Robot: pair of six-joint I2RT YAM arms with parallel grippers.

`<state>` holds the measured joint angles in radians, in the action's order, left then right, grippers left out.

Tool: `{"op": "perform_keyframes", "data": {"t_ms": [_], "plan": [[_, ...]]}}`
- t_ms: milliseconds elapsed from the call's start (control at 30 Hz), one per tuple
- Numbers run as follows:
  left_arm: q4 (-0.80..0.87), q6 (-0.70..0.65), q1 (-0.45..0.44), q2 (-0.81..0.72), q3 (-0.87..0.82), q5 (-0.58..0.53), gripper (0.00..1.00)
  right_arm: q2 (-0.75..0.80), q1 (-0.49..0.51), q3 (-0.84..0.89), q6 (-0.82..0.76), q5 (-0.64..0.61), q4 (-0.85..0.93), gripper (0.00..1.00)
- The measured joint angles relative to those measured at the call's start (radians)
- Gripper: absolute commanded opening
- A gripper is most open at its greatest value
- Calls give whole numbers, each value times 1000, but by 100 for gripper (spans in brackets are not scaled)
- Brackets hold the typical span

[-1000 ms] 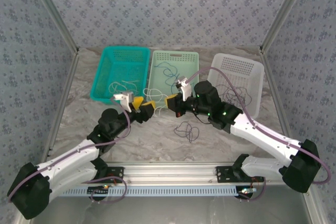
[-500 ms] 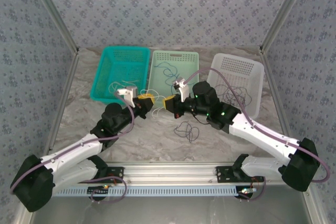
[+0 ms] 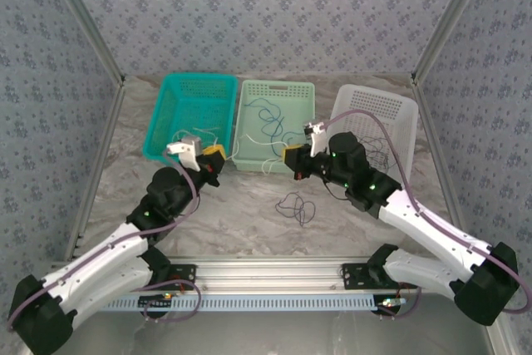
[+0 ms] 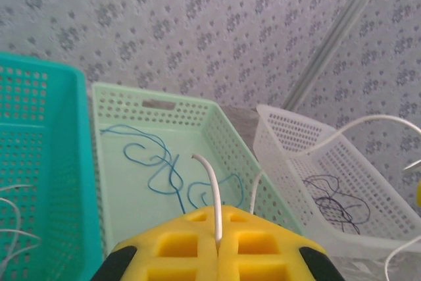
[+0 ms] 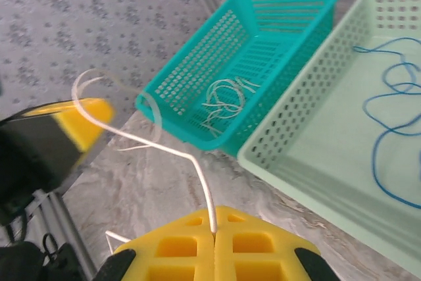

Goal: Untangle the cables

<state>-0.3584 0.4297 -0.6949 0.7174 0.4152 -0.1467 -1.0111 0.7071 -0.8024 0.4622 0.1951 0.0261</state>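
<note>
I will next move my right gripper outward and let go of the cable over the teal basket, because its white cables lie past the pale green basket [image 3: 274, 89].
A whitish-cream cable [image 5: 195, 164] stretches between both grippers, above the table in front of the baskets. My left gripper [image 4: 218, 245] is shut on one end of it, and a short stub [image 4: 212, 189] sticks up from the yellow pads. My right gripper [image 5: 214, 231] is shut on the other end. In the top view the left gripper [image 3: 214, 154] and right gripper [image 3: 291, 158] face each other, a hand's width apart. A dark purple-black cable [image 3: 295, 204] lies looped on the table between the arms. A blue cable [image 4: 156, 162] lies in the pale green basket [image 3: 274, 89].
A teal basket [image 3: 197, 81] at the back left holds thin white cables [image 5: 223, 98]. The white basket [image 3: 374, 97] at the back right holds dark cable [image 4: 331, 200]. A metal rail [image 3: 266, 276] runs along the near edge. Patterned walls close in the sides and back.
The left gripper closed on the whitish cable. The two grippers then drew apart, left going left and right going right, pulling the cable out between them.
</note>
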Motion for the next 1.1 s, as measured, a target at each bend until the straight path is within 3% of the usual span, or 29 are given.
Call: {"op": "perform_keyframes", "data": {"t_ms": [400, 633, 833, 1100], "plan": [[71, -56, 71, -135, -29, -65, 0, -48, -40, 16, 60, 47, 34, 0], [105, -106, 248, -150, 72, -49, 0, -181, -1, 8, 6, 93, 124, 0], [67, -141, 339, -31, 254, 33, 0, -334, 80, -123, -30, 123, 120, 0], [5, -159, 497, 289, 441, 131, 0, -664, 85, -482, -37, 163, 98, 0]]}}
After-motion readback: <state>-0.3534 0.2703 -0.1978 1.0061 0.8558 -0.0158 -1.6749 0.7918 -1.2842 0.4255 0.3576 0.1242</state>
